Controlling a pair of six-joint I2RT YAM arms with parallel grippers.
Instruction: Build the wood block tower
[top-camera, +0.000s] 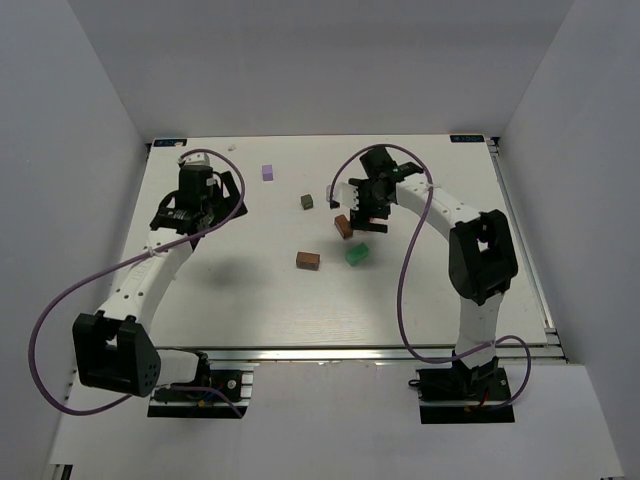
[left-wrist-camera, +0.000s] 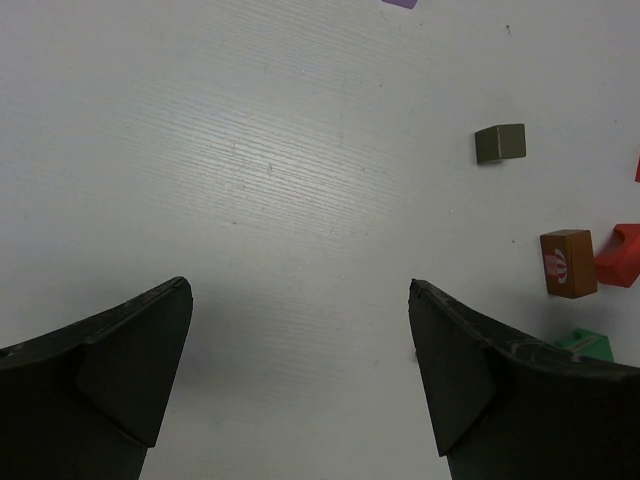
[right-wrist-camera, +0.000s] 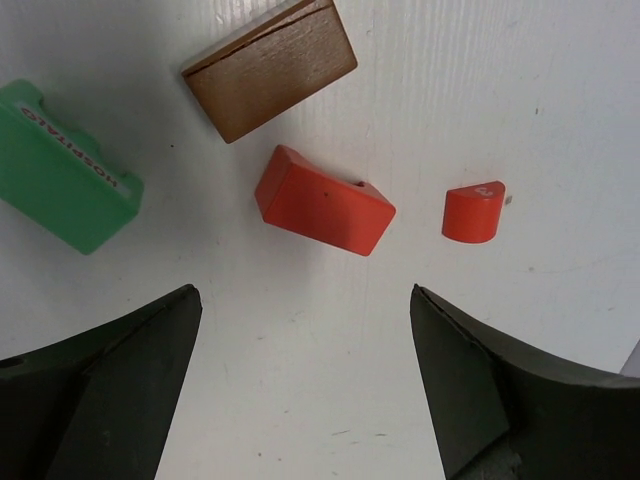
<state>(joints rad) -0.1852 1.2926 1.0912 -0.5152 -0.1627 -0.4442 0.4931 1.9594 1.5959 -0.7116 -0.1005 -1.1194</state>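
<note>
The right gripper moves down and toward the brown bar next until its fingers straddle the red bar (right-wrist-camera: 325, 200), which is still ahead of the fingers.
The wood blocks lie loose and apart on the white table; no tower is in view. In the right wrist view a red bar (right-wrist-camera: 325, 200) lies just ahead of my open right gripper (right-wrist-camera: 305, 300), with a small red piece (right-wrist-camera: 473, 211), a brown bar (right-wrist-camera: 270, 68) and a green block (right-wrist-camera: 65, 180) around it. From above, my right gripper (top-camera: 365, 215) hovers over that cluster beside a brown bar (top-camera: 343, 227) and the green block (top-camera: 357, 254). My left gripper (top-camera: 228, 195) stands open over bare table (left-wrist-camera: 300, 150), holding nothing.
A second brown block (top-camera: 308, 260) lies mid-table. A lilac cube (top-camera: 267, 172) and a dark olive cube (top-camera: 307, 201) sit farther back. The left wrist view shows the olive cube (left-wrist-camera: 500, 143) and a brown block (left-wrist-camera: 568, 263) at its right edge. Grey walls enclose the table.
</note>
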